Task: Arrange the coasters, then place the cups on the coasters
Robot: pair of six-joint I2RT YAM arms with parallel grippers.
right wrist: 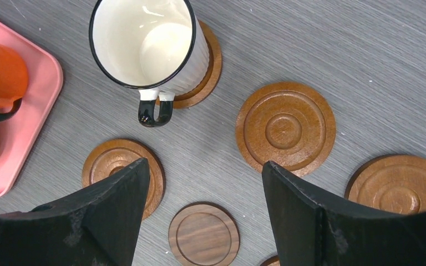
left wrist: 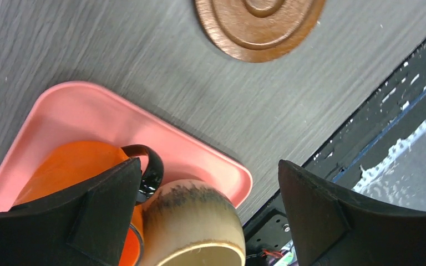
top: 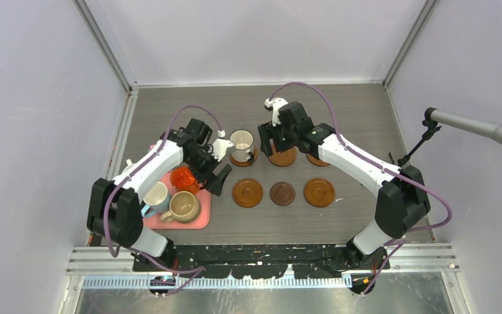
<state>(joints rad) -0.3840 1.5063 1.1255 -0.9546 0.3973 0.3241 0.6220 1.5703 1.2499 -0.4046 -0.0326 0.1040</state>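
My right gripper moves to the left in the top view and down to the orange mug (top: 184, 178) next, onto the mug's black handle that sticks out.
Three coasters lie in a front row: two orange-brown ones (top: 248, 193) (top: 319, 192) with a darker, smaller one (top: 282, 193) between them. Behind them a white mug (top: 241, 145) stands on a fourth coaster (right wrist: 208, 66), with two further coasters (right wrist: 285, 127) (right wrist: 399, 185) to its right. The orange mug (top: 184, 178), tan mug (top: 182, 206) and light blue mug (top: 155, 196) sit on the pink tray (top: 199, 219). My left gripper (left wrist: 209, 166) is open over the tray's right end, with nothing between its fingers. My right gripper (right wrist: 205, 163) hangs open and empty above the coasters.
The arms' black base rail (top: 261, 252) runs along the near table edge, close to the tray corner. A microphone (top: 477, 127) on a stand reaches in from the right. Grey walls enclose the table on three sides.
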